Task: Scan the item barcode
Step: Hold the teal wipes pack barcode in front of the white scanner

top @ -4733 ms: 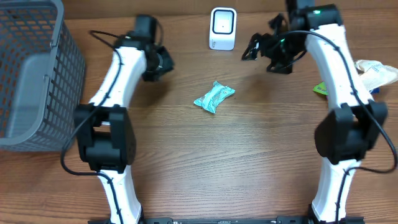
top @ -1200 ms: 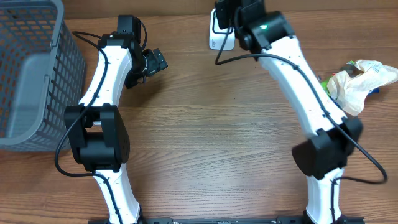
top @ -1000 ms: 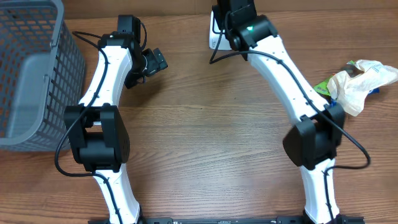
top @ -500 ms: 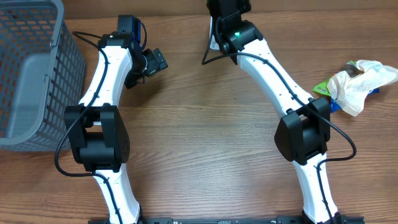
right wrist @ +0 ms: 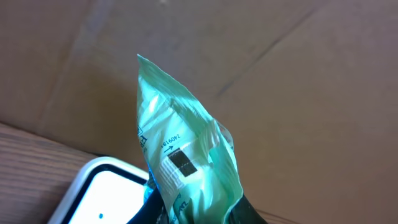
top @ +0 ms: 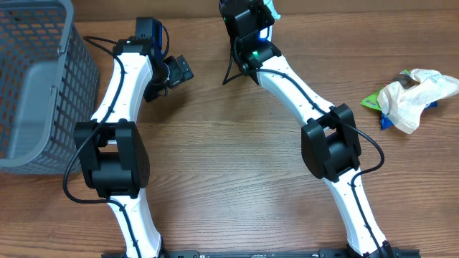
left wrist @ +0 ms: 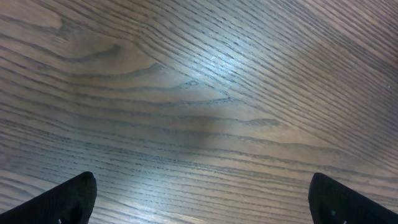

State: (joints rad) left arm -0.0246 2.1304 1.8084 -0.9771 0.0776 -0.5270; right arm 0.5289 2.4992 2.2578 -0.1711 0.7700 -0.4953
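Note:
This packet swings with my right gripper over the crumpled white bag among other packets next and is released there. The bag lies to the right of my right gripper in the overhead view.
The item is a mint-green plastic packet standing upright in my right gripper, which is shut on its lower end. A small black barcode patch on it faces the wrist camera. Just left of and behind the packet is the white scanner. In the overhead view the right gripper is at the table's far edge, covering the scanner, with a sliver of the packet showing. My left gripper hovers open over bare wood, its fingertips far apart with nothing between them.
A grey mesh basket fills the far left. A crumpled white bag with several small packets lies at the right edge. A brown cardboard wall rises behind the scanner.
My right arm has picked the packet up from the table in front of the scanner and carried it to the scanner. The left arm has moved a little to the left.

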